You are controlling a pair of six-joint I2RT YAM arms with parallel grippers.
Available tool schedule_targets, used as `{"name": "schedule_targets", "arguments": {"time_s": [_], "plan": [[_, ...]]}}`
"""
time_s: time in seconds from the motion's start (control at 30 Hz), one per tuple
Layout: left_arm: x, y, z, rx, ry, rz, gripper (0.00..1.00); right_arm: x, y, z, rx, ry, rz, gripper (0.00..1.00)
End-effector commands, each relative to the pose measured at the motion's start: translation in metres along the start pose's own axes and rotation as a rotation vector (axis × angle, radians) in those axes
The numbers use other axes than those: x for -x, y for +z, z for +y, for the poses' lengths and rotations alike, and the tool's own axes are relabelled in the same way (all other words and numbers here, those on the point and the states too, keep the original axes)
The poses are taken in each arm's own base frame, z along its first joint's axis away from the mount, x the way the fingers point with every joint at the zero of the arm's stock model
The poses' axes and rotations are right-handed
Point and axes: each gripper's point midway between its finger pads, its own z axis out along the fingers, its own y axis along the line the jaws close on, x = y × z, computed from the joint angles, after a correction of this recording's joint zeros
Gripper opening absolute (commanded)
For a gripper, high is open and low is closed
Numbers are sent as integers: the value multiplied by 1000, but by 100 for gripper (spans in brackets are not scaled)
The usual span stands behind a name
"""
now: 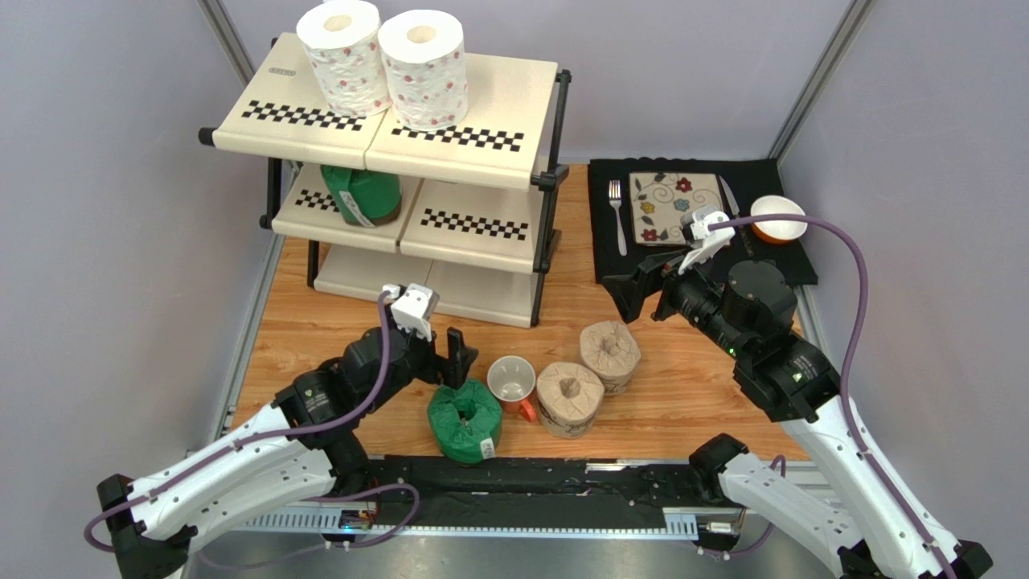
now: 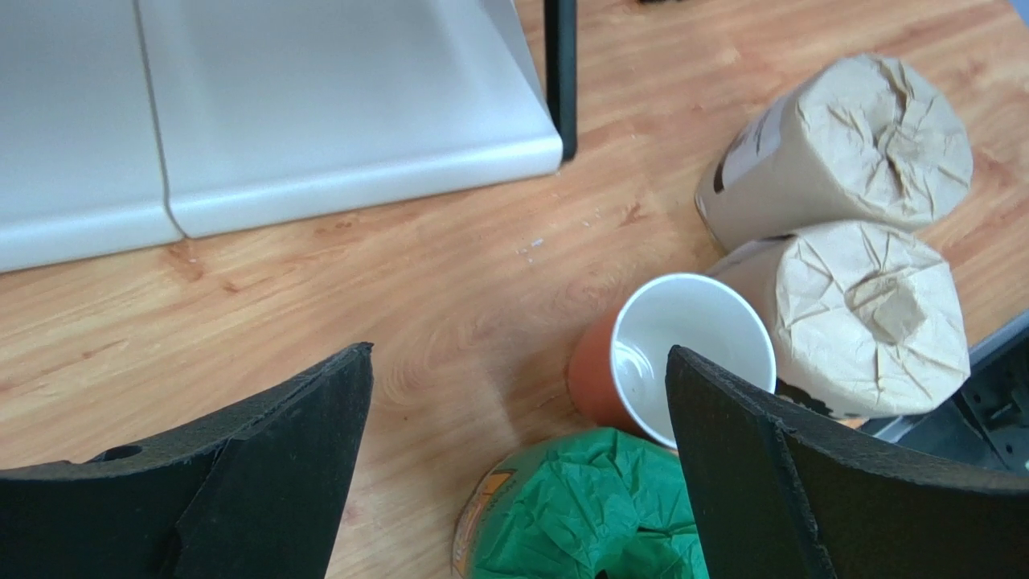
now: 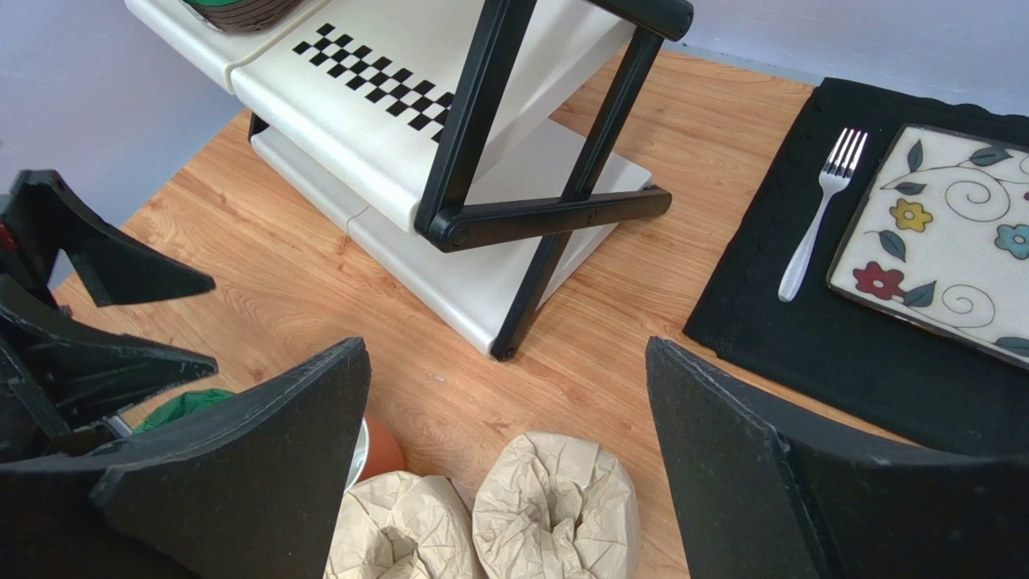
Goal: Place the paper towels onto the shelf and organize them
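Note:
The left gripper moves back and down next over the green roll's side facing away from the mug, since the mug stands right beside the table's green roll.
The shelf [image 1: 399, 133] stands at the back left. Two white floral rolls [image 1: 344, 54] [image 1: 425, 66] stand on its top tier. One green roll [image 1: 360, 196] lies on the middle tier. A second green roll [image 1: 465, 420] and two tan rolls [image 1: 569, 398] [image 1: 610, 354] sit on the table near the front. My left gripper [image 1: 445, 368] is open and empty just above and behind the table's green roll [image 2: 592, 513]. My right gripper [image 1: 646, 296] is open and empty, above and behind the tan rolls [image 3: 556, 507] [image 3: 393, 531].
An orange-red mug with a white inside [image 1: 511, 380] sits between the green roll and the tan rolls, also seen in the left wrist view [image 2: 689, 356]. A black placemat [image 1: 695, 247] with a plate [image 1: 676, 205], a fork [image 1: 617, 215] and a bowl [image 1: 777, 220] lies at the back right.

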Motion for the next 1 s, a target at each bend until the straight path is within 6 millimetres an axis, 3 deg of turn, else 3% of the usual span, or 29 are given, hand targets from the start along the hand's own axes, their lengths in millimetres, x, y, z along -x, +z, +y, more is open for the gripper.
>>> {"name": "schedule_targets", "arguments": {"time_s": [0.0, 0.2, 0.6, 0.97], "plan": [[12, -10, 10, 65, 11, -13, 99, 10, 1, 3, 10, 5, -44, 89], [-11, -18, 9, 30, 7, 51, 99, 8, 0, 1, 3, 0, -41, 89], [-49, -26, -15, -143, 31, 196, 99, 9, 1, 2, 7, 6, -43, 89], [-78, -30, 8, -60, 46, 262, 99, 9, 2, 1, 3, 7, -42, 89]]}}
